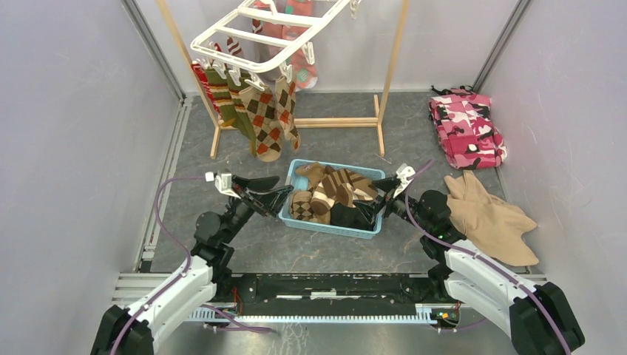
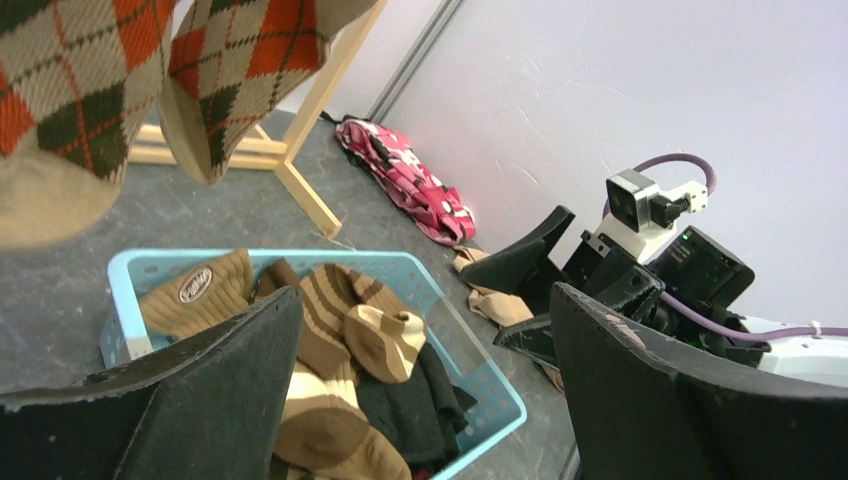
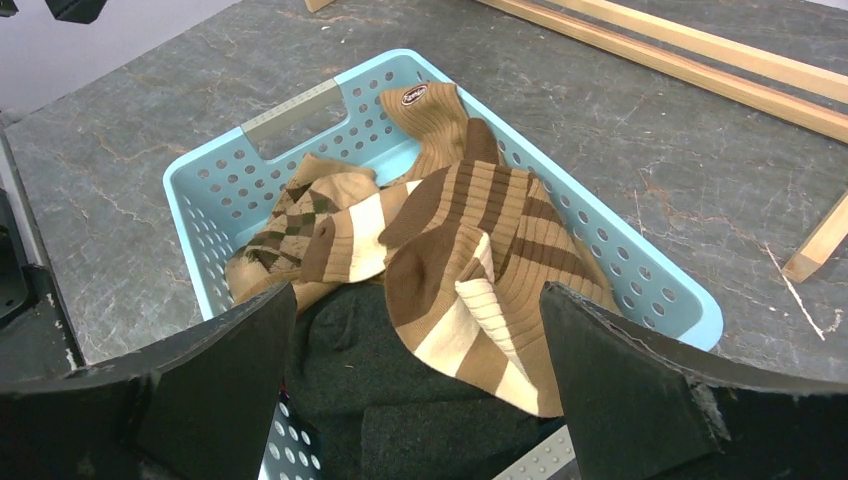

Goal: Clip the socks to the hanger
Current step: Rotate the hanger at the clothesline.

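Observation:
The argyle sock nearest the basket (image 1: pixel 325 164) dangles with its tan toe free. I should move my left gripper outward next, with its fingers tilting up, onto that sock's heel.
The white hanger (image 1: pixel 259 33) hangs tilted from the wooden stand at the back. Several argyle and striped socks (image 1: pixel 255 111) dangle from the clips along its near edge, and more hang behind it. Loose socks (image 1: pixel 333 196) fill the light blue basket (image 1: pixel 325 164): a brown-and-cream striped sock (image 3: pixel 470 230), an argyle one (image 3: pixel 300 215) and a black one (image 3: pixel 400 400). My left gripper (image 1: pixel 268 191) is open at the basket's left end, nothing between its fingers (image 2: pixel 425 300). My right gripper (image 1: pixel 375 198) is open over the basket's right end, above the black sock (image 3: pixel 417 292).
The light wooden frame stand (image 1: pixel 325 122) stands behind the basket, its foot bar on the floor. A pink camouflage backpack (image 1: pixel 467 126) lies at the back right and a plain beige cloth (image 1: pixel 492 214) lies right of my right arm. Walls close in both sides.

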